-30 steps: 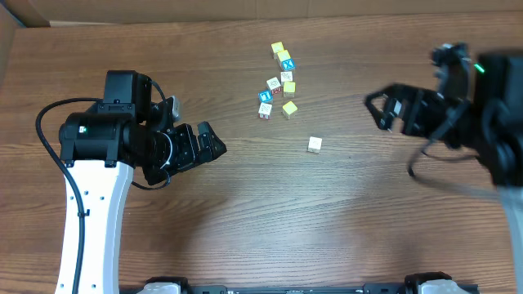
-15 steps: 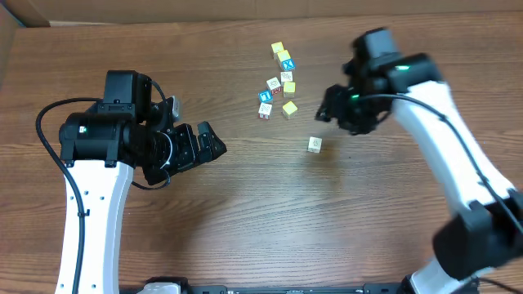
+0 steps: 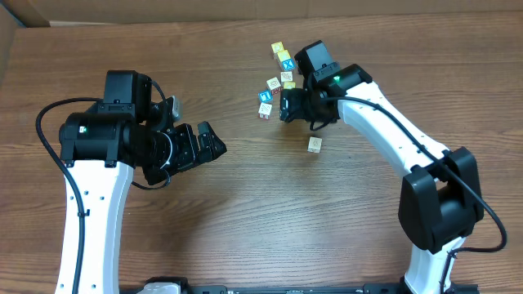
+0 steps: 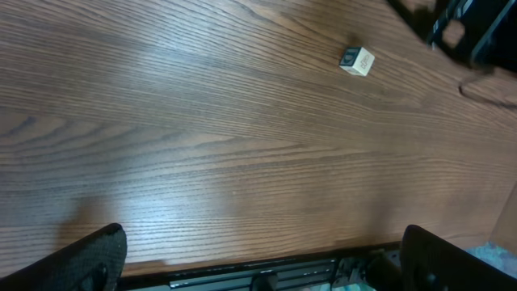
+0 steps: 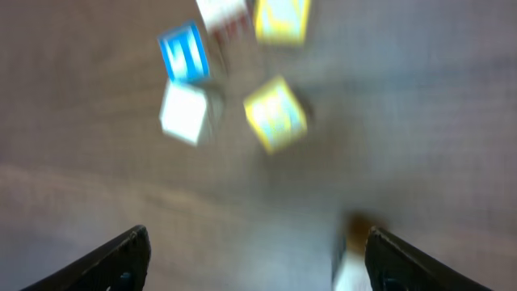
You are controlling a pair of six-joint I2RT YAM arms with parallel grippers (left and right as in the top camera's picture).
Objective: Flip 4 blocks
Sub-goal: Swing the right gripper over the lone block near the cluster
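Observation:
My right gripper moves down onto the nearer yellow block (image 5: 276,115) next, its open fingers astride it, since bare table around that block leaves space for both fingers.
Several small wooden blocks (image 3: 274,83) lie clustered at the table's far middle, and one cream block (image 3: 315,144) sits alone nearer the front. My right gripper (image 3: 288,106) hovers at the cluster's near edge, open and empty, covering a block from above. Its blurred wrist view shows a yellow block (image 5: 276,113), a white block (image 5: 184,113) and a blue-faced block (image 5: 184,53) ahead of the open right gripper (image 5: 254,259); a blurred pale shape (image 5: 351,259) sits by one finger. My left gripper (image 3: 212,143) stays open at the left, far from the lone block (image 4: 356,61).
A cube with a white X on blue (image 3: 287,64) sits within the cluster. The wooden table (image 3: 245,212) is bordered by cardboard at the back. The table's front edge (image 4: 266,263) runs well in front of my left fingers.
My right arm has swung in from the right edge, leftward over the table to the cluster of blocks. The left arm and the lone block have not moved.

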